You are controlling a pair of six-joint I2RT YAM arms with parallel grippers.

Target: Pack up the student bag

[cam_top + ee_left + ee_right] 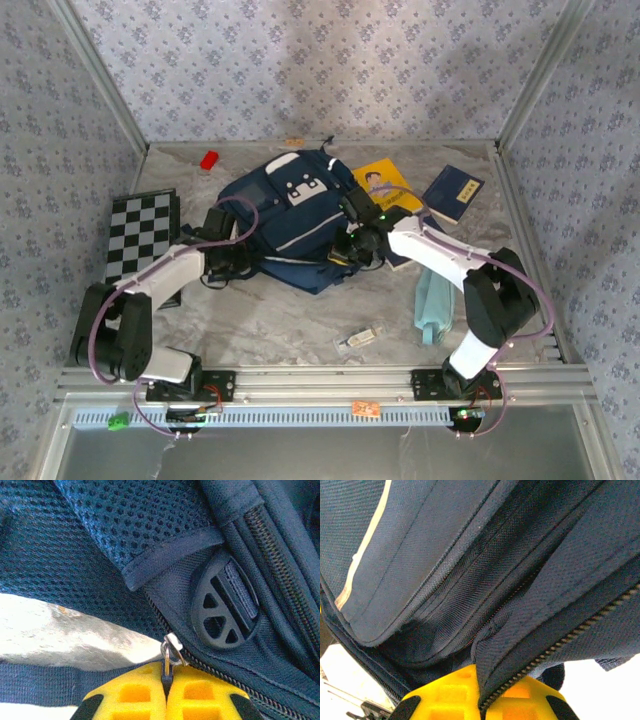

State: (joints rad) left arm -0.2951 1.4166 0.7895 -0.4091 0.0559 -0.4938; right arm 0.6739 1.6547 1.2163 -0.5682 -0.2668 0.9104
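I should move my left gripper a little outward next and open my fingers to let go of the metal zipper pull (172, 652) between them, because the zipper is open.
The student bag (290, 215), navy with white patches, lies in the middle of the table. My left gripper (235, 262) is at its near left side. In the left wrist view the yellow fingers (200, 695) are shut on the metal zipper pull (172, 652), just below a black plastic buckle (225, 605). My right gripper (345, 250) is at the bag's near right edge. Its yellow fingers (445, 695) are shut on a fold of the bag's fabric (530, 630) that carries a line of zipper teeth.
A black-and-white checkerboard (140, 235) lies left of the bag. A yellow book (385, 185) and a blue booklet (453, 192) lie at the back right. A red block (208, 159) sits back left. A teal cloth (433, 305) and a small clear item (358, 339) lie near the front.
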